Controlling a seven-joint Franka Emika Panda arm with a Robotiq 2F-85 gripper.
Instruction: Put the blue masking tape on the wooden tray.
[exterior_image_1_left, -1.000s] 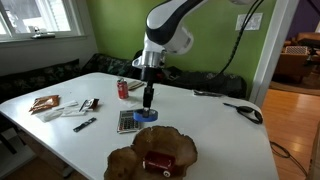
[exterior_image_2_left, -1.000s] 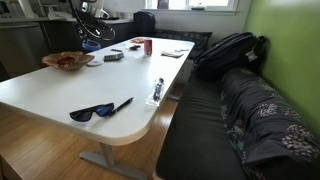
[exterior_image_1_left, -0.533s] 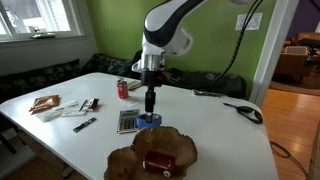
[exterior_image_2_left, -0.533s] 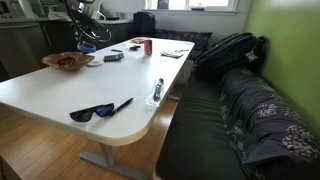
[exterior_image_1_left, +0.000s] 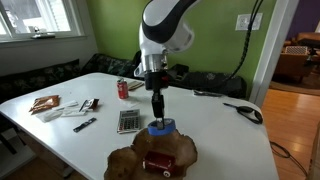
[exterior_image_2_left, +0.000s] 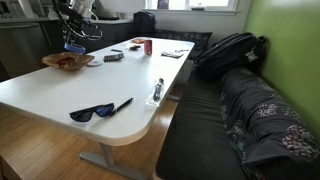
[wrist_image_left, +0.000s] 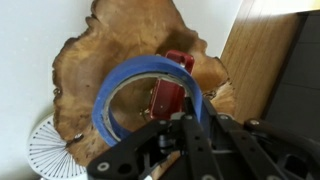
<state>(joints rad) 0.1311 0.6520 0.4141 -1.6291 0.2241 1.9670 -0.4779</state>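
My gripper moves the tape down a little toward the wooden tray (exterior_image_1_left: 125, 161) next, beside the dark red object, before opening, because the tape still hangs above the tray.
My gripper (exterior_image_1_left: 159, 113) is shut on the blue masking tape (exterior_image_1_left: 162, 127), a flat blue ring, and holds it in the air just above the far rim of the wooden tray (exterior_image_1_left: 125, 161). In the wrist view the tape (wrist_image_left: 125, 78) hangs over the wavy-edged brown tray (wrist_image_left: 90, 60), with my fingers (wrist_image_left: 180, 125) pinching its rim. A small dark red object (wrist_image_left: 170, 95) lies in the tray under the ring; it also shows in an exterior view (exterior_image_1_left: 157, 164). In an exterior view the tape (exterior_image_2_left: 74, 47) hangs above the tray (exterior_image_2_left: 64, 61) at the table's far end.
A grey calculator (exterior_image_1_left: 128, 121) lies just beyond the tray. A red soda can (exterior_image_1_left: 123, 89) stands behind it. Snack packets (exterior_image_1_left: 45, 104) and a dark tool (exterior_image_1_left: 84, 124) lie on the white table (exterior_image_1_left: 220, 140). Sunglasses (exterior_image_2_left: 92, 112), a pen and a clear plastic packet (exterior_image_2_left: 158, 90) lie near the bench-side edge.
My gripper has carried the blue tape from above the calculator's edge sideways toward the tray; it now hangs over the tray's rim.
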